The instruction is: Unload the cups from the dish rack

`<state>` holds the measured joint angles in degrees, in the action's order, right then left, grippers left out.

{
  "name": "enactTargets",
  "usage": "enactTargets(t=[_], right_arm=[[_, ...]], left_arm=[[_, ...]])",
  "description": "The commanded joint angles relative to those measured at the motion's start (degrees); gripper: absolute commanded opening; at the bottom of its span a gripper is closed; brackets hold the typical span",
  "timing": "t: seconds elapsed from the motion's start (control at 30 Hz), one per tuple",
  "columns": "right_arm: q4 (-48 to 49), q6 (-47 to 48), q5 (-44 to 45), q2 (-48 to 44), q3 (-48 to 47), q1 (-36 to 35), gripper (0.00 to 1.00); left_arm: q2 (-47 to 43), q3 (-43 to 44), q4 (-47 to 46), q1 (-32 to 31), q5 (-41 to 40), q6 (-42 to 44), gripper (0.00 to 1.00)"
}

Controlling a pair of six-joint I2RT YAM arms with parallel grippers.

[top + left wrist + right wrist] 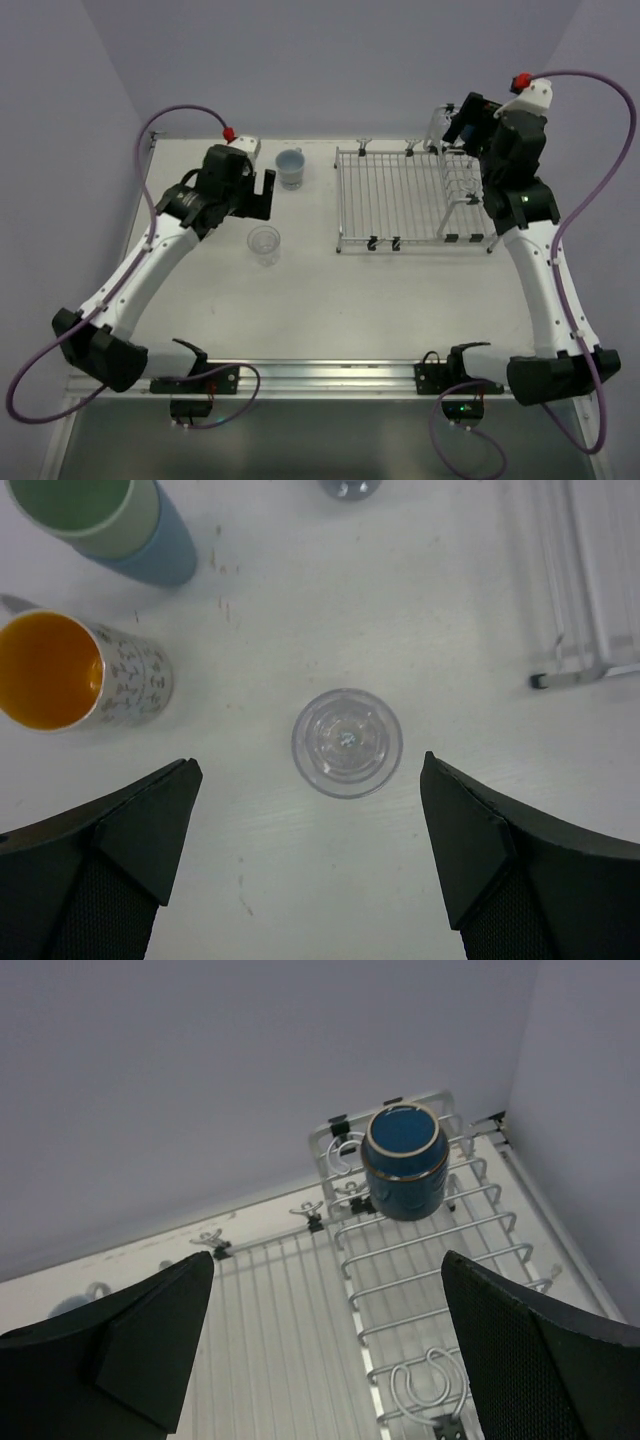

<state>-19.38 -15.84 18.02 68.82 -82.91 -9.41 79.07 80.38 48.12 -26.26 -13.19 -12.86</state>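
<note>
The robot's right gripper should first move outward and tip downward to get over the dark navy mug that stands bottom up, and then go down around its base (467, 131) (404, 1138).
The silver wire dish rack (400, 195) stands at the back right of the table. A dark navy mug (403, 1160) sits at the far end of its plate-slot section (440, 1260). My right gripper (328, 1280) is open and empty, above the rack and short of the mug; in the top view it (462, 128) hangs over the rack's back right corner. My left gripper (308, 800) is open and empty just above a clear glass (347, 742) standing on the table (264, 243). A pale green tumbler nested in a light blue one (110, 520) and a whitish mug with an orange inside (75, 675) stand to the left.
A light blue cup (290, 168) stands on the table left of the rack. The rack's near left corner (590, 600) shows at the right of the left wrist view. The flat grid tray (270, 1340) below my right gripper holds nothing. Walls close the back and right.
</note>
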Motion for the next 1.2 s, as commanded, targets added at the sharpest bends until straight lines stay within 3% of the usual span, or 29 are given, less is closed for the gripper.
enactTargets(t=[0.0,0.2,0.43,0.63,1.0,1.13,1.17], right_arm=[[-3.56,3.44,3.51,5.7,-7.51,2.55,0.99],[-6.02,6.96,5.62,19.04,-19.11,4.93,0.99],[-5.5,9.77,6.76,29.34,-25.71,5.45,0.99],[-5.5,10.39,10.28,33.31,-26.77,6.33,0.99],[-1.01,11.35,8.26,38.49,-27.3,8.0,0.99],[0.56,10.91,7.03,38.68,-26.61,8.35,0.89],[2.05,10.91,6.33,37.8,-25.21,8.44,0.73]], left_arm=[[-9.35,-3.72,-10.48,0.16,5.43,-1.55,1.0],[-28.5,-23.4,-27.54,0.16,20.2,-2.87,1.0],[-38.37,-36.33,-35.63,0.16,22.34,-2.78,1.0],[-38.03,-37.75,-37.13,0.16,24.26,-2.78,1.0],[-35.3,-37.14,-37.48,0.16,25.14,-2.95,1.0],[-34.6,-36.17,-38.45,0.25,25.67,-4.53,1.0],[-34.33,-35.73,-38.54,0.16,26.28,-5.06,1.0]])
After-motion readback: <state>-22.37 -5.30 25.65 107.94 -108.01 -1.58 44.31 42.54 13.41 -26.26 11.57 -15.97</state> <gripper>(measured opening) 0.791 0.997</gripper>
